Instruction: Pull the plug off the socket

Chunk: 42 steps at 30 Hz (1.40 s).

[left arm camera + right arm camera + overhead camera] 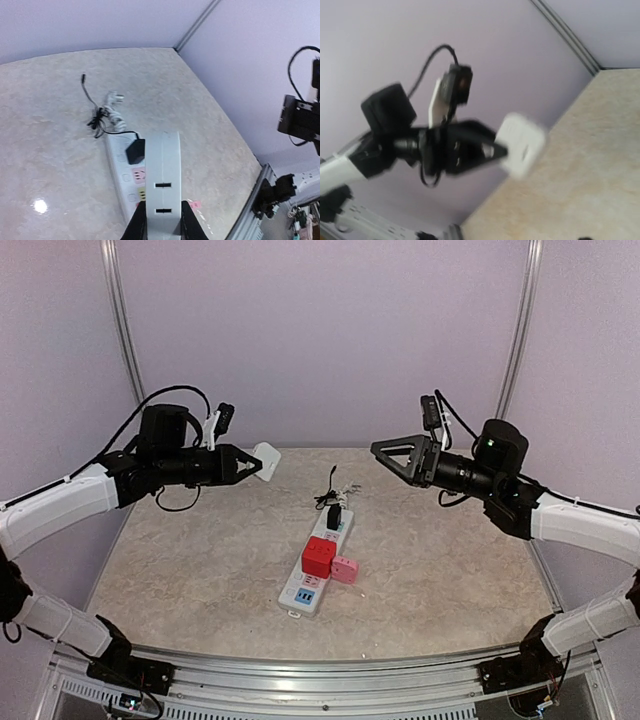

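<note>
The table's bare far corner is clear of the socket [318, 570], so my left gripper next needs to move there, down and to its left in the top view.
My left gripper [250, 464] is shut on a white cube plug [266, 460] and holds it high above the table, left of and well clear of the socket. In the left wrist view the plug [163, 175] sits between my two black fingers [140, 220]. The socket [318, 570], a long white power strip, lies on the table's middle. It carries a black plug [334, 516] and a red cube adapter [319, 556]; a pink cube [345, 569] sits just right of the red one. My right gripper [385, 452] hovers empty, high to the right. Its own fingers just show at the bottom edge of the right wrist view.
The strip's white cord and a thin black cable [335, 490] lie bundled behind the socket, also seen in the left wrist view [107, 117]. Purple walls enclose the table on three sides. The right wrist view shows the left gripper with the white plug [521, 144], blurred.
</note>
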Tool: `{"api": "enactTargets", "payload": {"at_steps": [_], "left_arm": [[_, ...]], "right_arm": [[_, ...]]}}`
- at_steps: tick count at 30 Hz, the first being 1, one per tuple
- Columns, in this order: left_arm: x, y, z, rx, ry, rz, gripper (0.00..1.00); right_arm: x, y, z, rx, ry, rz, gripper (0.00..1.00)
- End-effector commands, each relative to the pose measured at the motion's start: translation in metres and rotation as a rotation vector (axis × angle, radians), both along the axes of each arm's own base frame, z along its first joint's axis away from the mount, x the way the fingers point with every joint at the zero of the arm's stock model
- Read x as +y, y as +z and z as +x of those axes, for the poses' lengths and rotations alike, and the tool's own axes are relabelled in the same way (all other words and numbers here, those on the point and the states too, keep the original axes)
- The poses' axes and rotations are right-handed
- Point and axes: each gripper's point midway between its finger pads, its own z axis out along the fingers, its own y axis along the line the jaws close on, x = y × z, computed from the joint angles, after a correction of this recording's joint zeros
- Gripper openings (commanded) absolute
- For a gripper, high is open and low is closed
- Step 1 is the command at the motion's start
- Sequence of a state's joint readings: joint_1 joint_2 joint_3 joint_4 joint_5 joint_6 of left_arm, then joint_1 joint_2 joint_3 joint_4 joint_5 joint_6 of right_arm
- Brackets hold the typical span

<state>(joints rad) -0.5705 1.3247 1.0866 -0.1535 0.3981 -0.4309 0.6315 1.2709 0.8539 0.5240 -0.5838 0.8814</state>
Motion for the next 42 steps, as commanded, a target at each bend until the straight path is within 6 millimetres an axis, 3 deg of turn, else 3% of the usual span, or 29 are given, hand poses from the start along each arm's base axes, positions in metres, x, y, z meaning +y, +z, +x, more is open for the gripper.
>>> {"api": "enactTargets", "payload": {"at_steps": [1, 5, 8, 12, 15, 18, 19, 22, 23, 28, 34, 38, 42], "left_arm": [[0.063, -0.012, 0.037, -0.101, 0.238, 0.22, 0.0], [0.105, -0.007, 0.072, -0.138, 0.416, 0.354, 0.0], [0.138, -0.011, 0.098, -0.2, 0.569, 0.553, 0.0], [0.169, -0.026, 0.126, -0.245, 0.667, 0.812, 0.0], [0.187, -0.053, 0.148, -0.198, 0.661, 0.937, 0.0], [0.215, -0.083, 0.169, -0.118, 0.673, 1.058, 0.0], [0.223, -0.083, 0.176, -0.103, 0.688, 1.082, 0.0], [0.245, -0.118, 0.193, 0.0, 0.668, 1.184, 0.0], [0.25, -0.138, 0.197, 0.044, 0.648, 1.219, 0.0], [0.279, -0.186, 0.205, 0.184, 0.637, 1.241, 0.0], [0.3, -0.227, 0.203, 0.276, 0.636, 1.29, 0.0], [0.306, -0.243, 0.201, 0.304, 0.632, 1.323, 0.0], [0.303, -0.253, 0.196, 0.339, 0.615, 1.314, 0.1]], "right_arm": [[-0.009, -0.021, 0.003, -0.015, -0.06, -0.147, 0.86], [-0.02, -0.011, 0.003, -0.094, -0.114, -0.219, 0.99], [-0.033, 0.004, -0.004, -0.138, -0.14, -0.164, 1.0], [-0.056, 0.002, -0.002, -0.13, -0.247, -0.153, 1.0], [-0.07, -0.006, 0.001, -0.118, -0.321, -0.179, 1.0], [-0.068, -0.013, 0.003, -0.108, -0.308, -0.238, 1.0], [-0.067, -0.019, 0.003, -0.1, -0.299, -0.269, 1.0], [-0.065, -0.032, 0.006, -0.071, -0.287, -0.315, 1.0], [-0.065, -0.035, 0.006, -0.067, -0.288, -0.322, 1.0], [-0.07, -0.043, 0.008, -0.033, -0.316, -0.32, 1.0], [-0.064, -0.043, 0.001, -0.055, -0.272, -0.295, 1.0], [-0.056, -0.037, -0.008, -0.095, -0.2, -0.256, 1.0], [-0.05, -0.034, -0.012, -0.109, -0.161, -0.246, 1.0]]}}
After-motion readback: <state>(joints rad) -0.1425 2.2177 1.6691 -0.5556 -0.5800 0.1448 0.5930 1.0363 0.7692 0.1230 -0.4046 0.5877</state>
